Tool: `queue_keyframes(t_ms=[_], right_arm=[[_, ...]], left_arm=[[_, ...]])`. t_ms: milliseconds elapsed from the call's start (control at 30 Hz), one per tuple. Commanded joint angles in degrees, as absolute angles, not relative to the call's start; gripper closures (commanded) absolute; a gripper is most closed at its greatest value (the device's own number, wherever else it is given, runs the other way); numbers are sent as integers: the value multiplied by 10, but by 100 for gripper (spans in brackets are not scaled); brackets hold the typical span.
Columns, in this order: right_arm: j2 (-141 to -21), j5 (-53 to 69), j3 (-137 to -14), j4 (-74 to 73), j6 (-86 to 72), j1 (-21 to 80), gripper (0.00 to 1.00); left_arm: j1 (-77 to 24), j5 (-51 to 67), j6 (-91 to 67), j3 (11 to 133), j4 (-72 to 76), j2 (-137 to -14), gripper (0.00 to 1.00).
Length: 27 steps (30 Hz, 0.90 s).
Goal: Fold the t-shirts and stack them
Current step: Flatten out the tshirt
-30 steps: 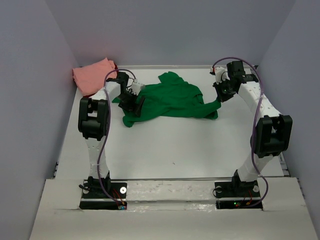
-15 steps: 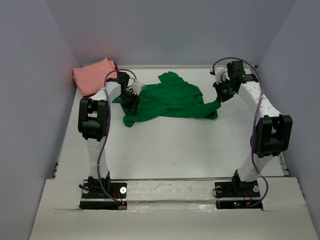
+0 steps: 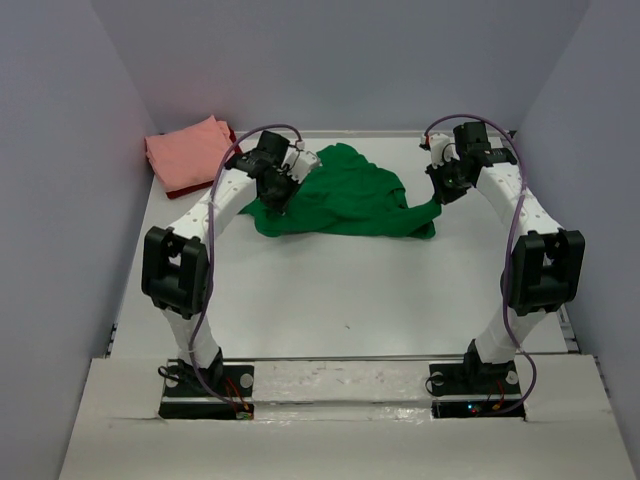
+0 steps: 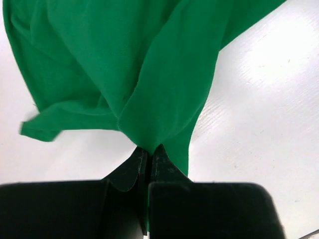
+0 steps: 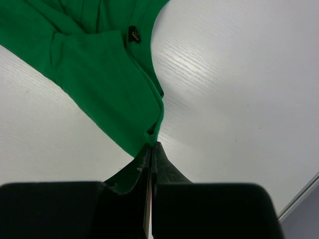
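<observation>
The clear space on the bare tabletop lies back from my left gripper. My left gripper will next move back, pull the pinched green fold over that space and let it go.
The bright green t-shirt (image 3: 350,195) lies crumpled at the back middle of the table. My left gripper (image 3: 279,192) is shut on a fold of its left part, and in the left wrist view the green t-shirt (image 4: 149,74) hangs bunched from the pinched jaws of the left gripper (image 4: 148,149). My right gripper (image 3: 440,194) is shut on the shirt's right corner; in the right wrist view the right gripper (image 5: 151,145) grips the hem of the green t-shirt (image 5: 99,64). The salmon pink t-shirt (image 3: 186,151) sits folded at the back left on a dark red t-shirt (image 3: 180,189).
Grey walls enclose the white table (image 3: 340,290) at the back and on both sides. A small black label (image 5: 133,34) shows inside the green shirt's neckline. The table's right edge (image 5: 304,191) runs close to the right gripper.
My left gripper closed on the green shirt's left side and moved right and toward the back, dragging that cloth inward. The right arm has not moved.
</observation>
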State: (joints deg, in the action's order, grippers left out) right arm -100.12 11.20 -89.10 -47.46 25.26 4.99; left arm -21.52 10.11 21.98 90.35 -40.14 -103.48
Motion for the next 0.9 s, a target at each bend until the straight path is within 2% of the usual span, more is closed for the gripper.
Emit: queue_keyframes(t_ms=[0,167,333,633,667,733,767,833,867], right_arm=[[-976,122,-908,-461,252,55,100],[-969,120,-907,-463,258,55,100],[-962,114,-903,-465,262,55,100],[-962,108,-901,-466,266,55,100],[-962,109,-901,-466,265,55,100],[-962,108,-902,-466,265,55,100],[-962,107,-901,-466,266,55,100],[-965,104,-901,-466,267,55,100],[-966,103,-901,-466,267,55,100]], left_arm=[[-250,39,216,879,-426,-999,100],[-284,6,236,846,-449,-1000,100],[-309,-43,253,751,-436,-1005,100],[-348,-52,248,658,-410,-1009,100],[-357,-52,245,656,-408,-1010,86],[-366,-59,239,650,-402,-1011,70],[-376,-58,233,650,-400,-1009,56],[-388,-59,229,654,-403,-1004,40],[-396,-60,222,660,-404,-1001,6]])
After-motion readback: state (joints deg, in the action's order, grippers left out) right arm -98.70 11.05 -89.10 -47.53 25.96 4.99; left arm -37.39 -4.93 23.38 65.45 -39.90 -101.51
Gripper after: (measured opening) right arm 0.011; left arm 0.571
